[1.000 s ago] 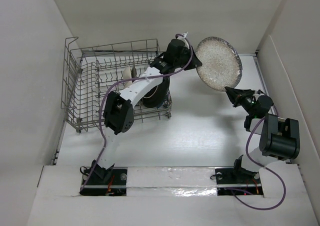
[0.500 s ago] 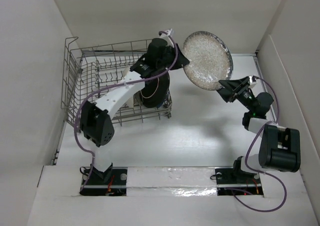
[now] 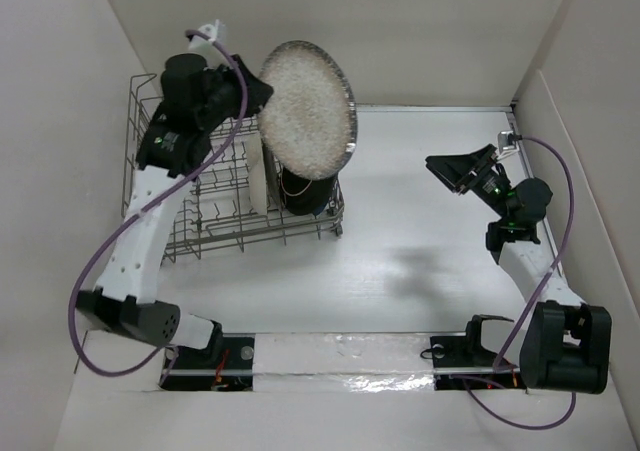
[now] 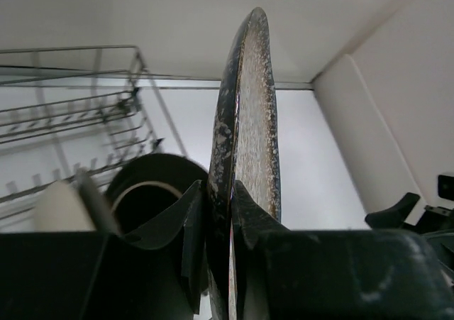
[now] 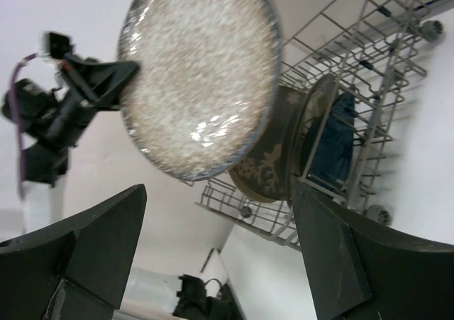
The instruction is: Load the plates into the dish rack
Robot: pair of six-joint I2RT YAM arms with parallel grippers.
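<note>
I should move my left gripper to the left in the top view and down to release, because empty slots beside the cream plate are below it on that side.
The speckled beige plate hangs on edge above the right end of the dish rack. My left gripper is shut on its left rim; the left wrist view shows that rim pinched between both fingers. In the rack stand a grey bird-pattern plate, a dark teal-blue plate and a cream plate. My right gripper is open and empty, well to the right of the speckled plate and facing it.
White walls close in the table on the left, back and right. The rack's raised wire handle sits at its far left corner, just behind the left arm's wrist. The right arm's cable loops near the right wall.
The right gripper opened, let go of the speckled plate and stayed about where it was. The left arm swung the plate leftward, from mid-table to above the rack.
</note>
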